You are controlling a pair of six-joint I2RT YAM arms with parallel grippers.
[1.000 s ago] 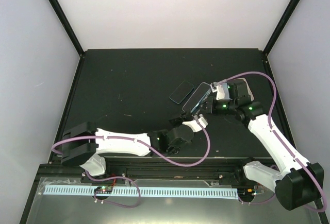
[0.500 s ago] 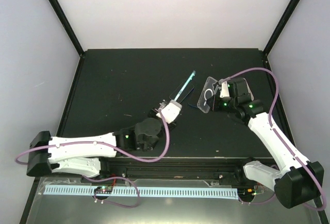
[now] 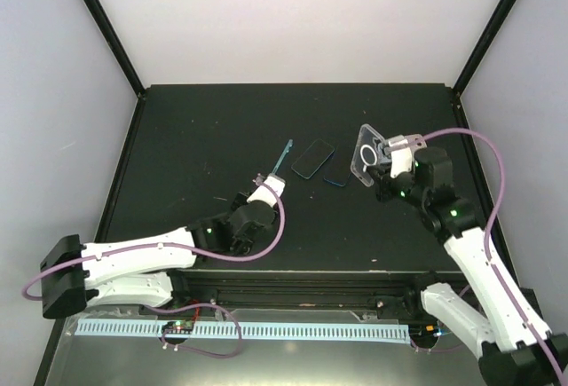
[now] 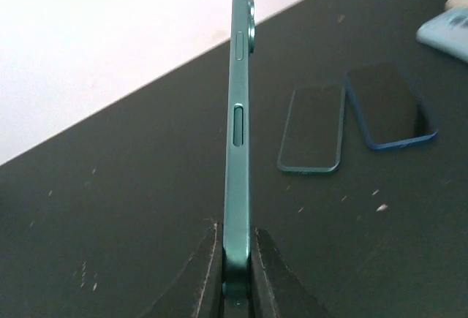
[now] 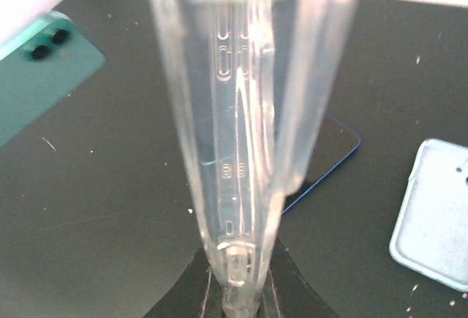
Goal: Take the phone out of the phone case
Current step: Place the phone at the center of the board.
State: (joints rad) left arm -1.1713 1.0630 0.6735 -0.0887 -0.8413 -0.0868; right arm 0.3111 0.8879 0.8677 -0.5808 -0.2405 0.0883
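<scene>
The green phone goes outward and down in my left gripper to the bare tabletop (image 3: 280, 145) (image 4: 265, 117) beside the teal-rimmed phone for release next, since it is out of its case.
The green phone (image 4: 238, 150) is out of the case and stands on edge, upright, its lower end pinched in my left gripper (image 4: 236, 259). In the top view my left gripper (image 3: 264, 184) holds the phone (image 3: 284, 159) left of the table's middle. My right gripper (image 3: 383, 157) is shut on the empty clear phone case (image 3: 366, 153) and holds it up at the right. In the right wrist view the case (image 5: 241, 113) rises from my right gripper (image 5: 238, 289), and the green phone (image 5: 44, 77) shows at far left, apart from the case.
Two other phones lie flat between the arms: a teal-rimmed one (image 3: 312, 158) and a blue-rimmed one (image 4: 387, 106). A light blue phone (image 5: 435, 212) lies on the black table (image 3: 195, 129) to the right. Raised black edges border the table.
A second ago both grippers met at the cased phone. The left gripper has since carried the phone out to the left, and the right gripper has drawn the empty case off to the right.
</scene>
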